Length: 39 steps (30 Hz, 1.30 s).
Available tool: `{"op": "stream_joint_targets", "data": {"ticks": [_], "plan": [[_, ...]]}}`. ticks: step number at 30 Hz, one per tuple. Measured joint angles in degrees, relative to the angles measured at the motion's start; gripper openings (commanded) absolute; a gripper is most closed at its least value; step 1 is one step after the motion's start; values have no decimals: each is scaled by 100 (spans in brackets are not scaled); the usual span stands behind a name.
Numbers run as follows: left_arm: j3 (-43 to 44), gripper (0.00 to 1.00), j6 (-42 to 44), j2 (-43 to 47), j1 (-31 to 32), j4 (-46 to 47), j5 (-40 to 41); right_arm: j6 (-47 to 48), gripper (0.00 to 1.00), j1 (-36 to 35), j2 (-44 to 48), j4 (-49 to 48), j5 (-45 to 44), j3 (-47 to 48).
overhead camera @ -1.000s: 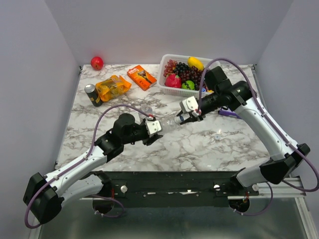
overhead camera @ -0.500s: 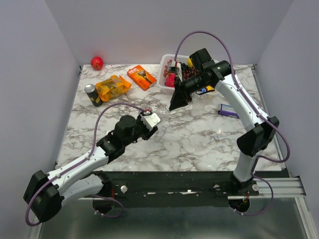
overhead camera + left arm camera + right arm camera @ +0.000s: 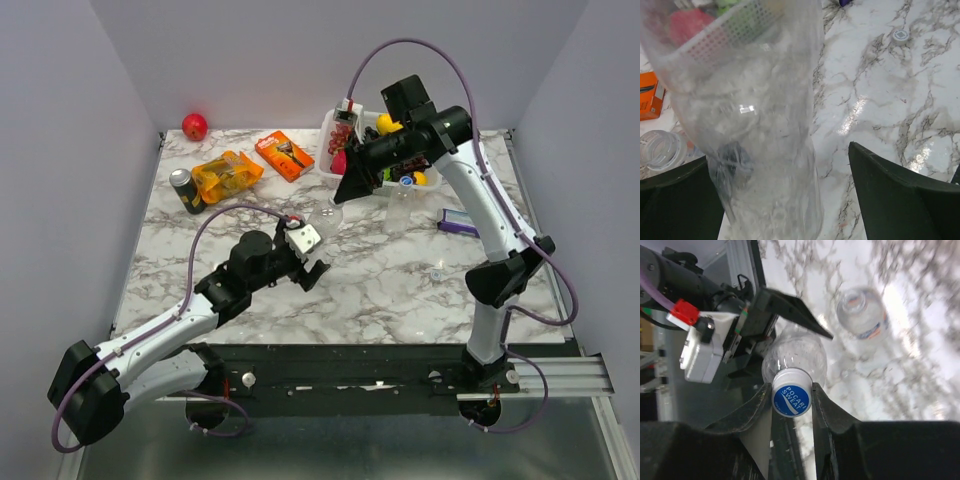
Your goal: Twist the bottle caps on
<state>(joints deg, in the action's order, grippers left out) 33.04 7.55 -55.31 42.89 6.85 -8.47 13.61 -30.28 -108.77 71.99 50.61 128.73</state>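
Note:
The held cap sits on the bottle's neck, so my right gripper should next carry the bottle away from the open left gripper and down beside the other blue-capped bottle.
A clear bottle (image 3: 325, 217) stands upright under my right gripper (image 3: 338, 198). That gripper is shut on the blue bottle cap (image 3: 792, 399), which sits on the bottle's neck (image 3: 795, 357). My left gripper (image 3: 318, 252) is open, with both fingers (image 3: 905, 195) standing apart from the bottle's body (image 3: 755, 125). Whether the base touches the table does not show. A second bottle (image 3: 400, 205) with a pale label stands uncapped to the left. A loose cap (image 3: 436, 273) lies on the marble (image 3: 900, 35).
A white basket (image 3: 328, 140) of fruit stands at the back. On the left are an orange box (image 3: 284, 154), an orange packet (image 3: 226, 175), a dark can (image 3: 184, 190) and a red fruit (image 3: 194, 126). A purple object (image 3: 458, 222) lies right. A clear round thing (image 3: 660, 150) lies by the left finger.
My left gripper has opened and let go of the bottle. The right arm has swung up and back, turning the bottle from lying to upright by its cap.

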Motion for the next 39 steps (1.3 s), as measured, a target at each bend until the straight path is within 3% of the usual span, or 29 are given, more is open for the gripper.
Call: {"op": "stream_joint_targets", "data": {"ticks": [2,4,10,13,23,34,39], "plan": [[0,99,-11,2,-2,33,-151,481,0,-55,-125,184,-162,686],[0,99,-9,17,-2,33,-227,920,0,-96,20,240,-326,713],[-7,99,-2,260,0,-321,-358,2109,0,-109,1093,461,-1207,-879],[-7,99,9,424,-2,-553,-378,2411,0,-83,1165,568,-1825,-1132],[317,99,227,619,-63,-1740,-420,2629,0,-76,-431,509,-3163,546],[675,99,378,1152,-468,-2927,-452,2555,0,-72,-704,485,-3477,175],[675,99,330,1152,-754,-3123,-503,2465,5,-72,-706,483,-3480,-81]]}}
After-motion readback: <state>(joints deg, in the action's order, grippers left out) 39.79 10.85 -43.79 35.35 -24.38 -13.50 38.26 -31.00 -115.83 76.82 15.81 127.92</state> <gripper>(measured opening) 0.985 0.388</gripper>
